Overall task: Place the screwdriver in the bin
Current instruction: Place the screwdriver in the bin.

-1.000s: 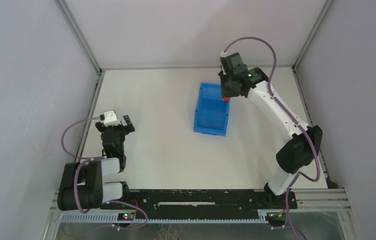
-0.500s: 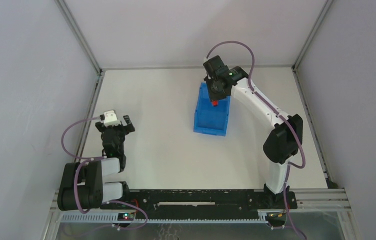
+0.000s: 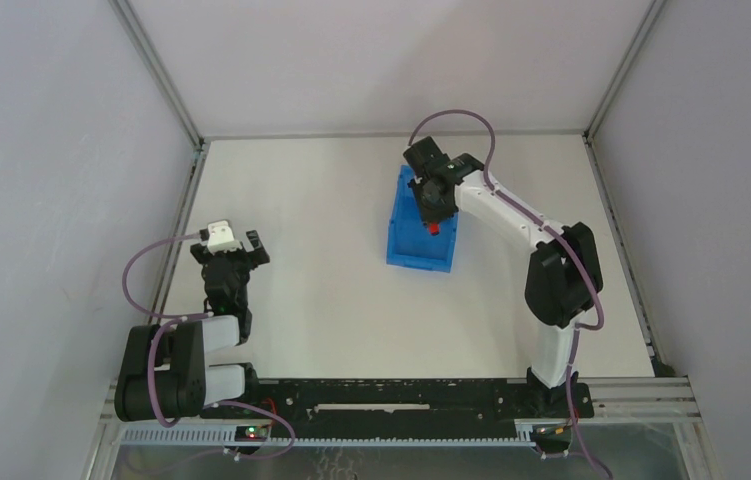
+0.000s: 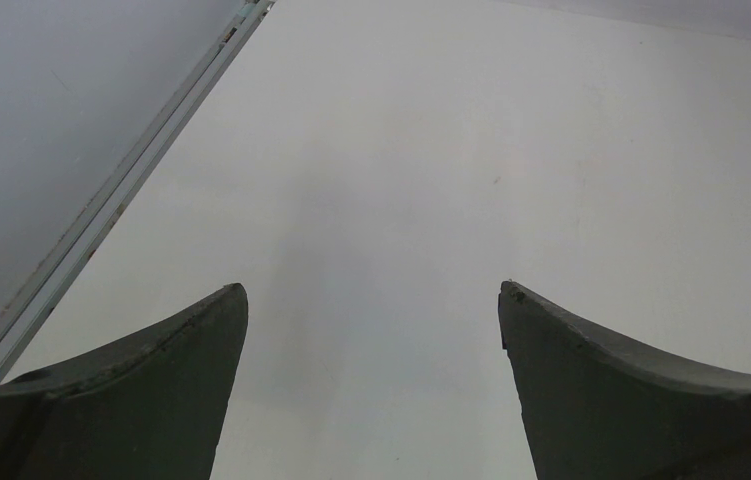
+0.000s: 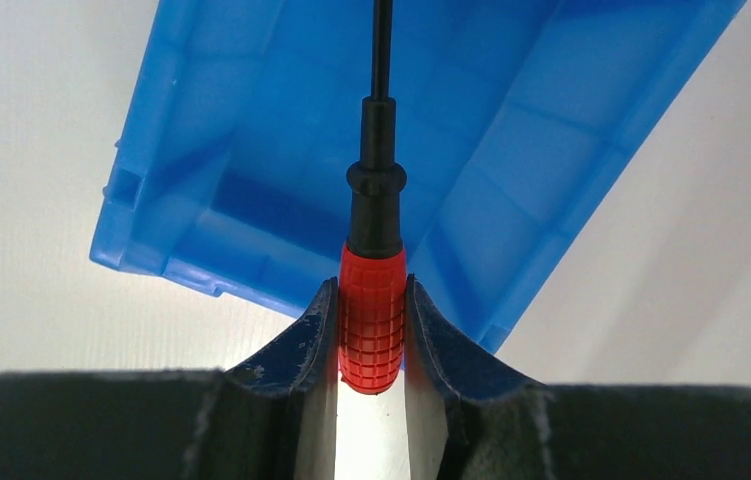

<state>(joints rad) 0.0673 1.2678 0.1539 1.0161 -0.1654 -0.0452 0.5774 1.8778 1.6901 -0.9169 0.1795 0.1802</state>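
My right gripper is above the blue bin's empty bottom, so next it needs to go down between the bin's sides and release the screwdriver there.
The blue bin stands at the table's centre-right; it fills the top of the right wrist view. My right gripper hovers above the bin's far end, shut on the screwdriver. In the right wrist view the gripper pinches the red handle between its fingers, and the black shaft points out over the bin's inside. My left gripper is open and empty at the table's left side; its view shows only bare table between the fingers.
Grey walls with metal frame rails close the table at the back and on both sides. A metal rail runs along the table's left edge close to my left gripper.
My right gripper has carried the screwdriver leftward and toward me, from over the bin's far right rim to above the bin's inside. The left arm has not moved.
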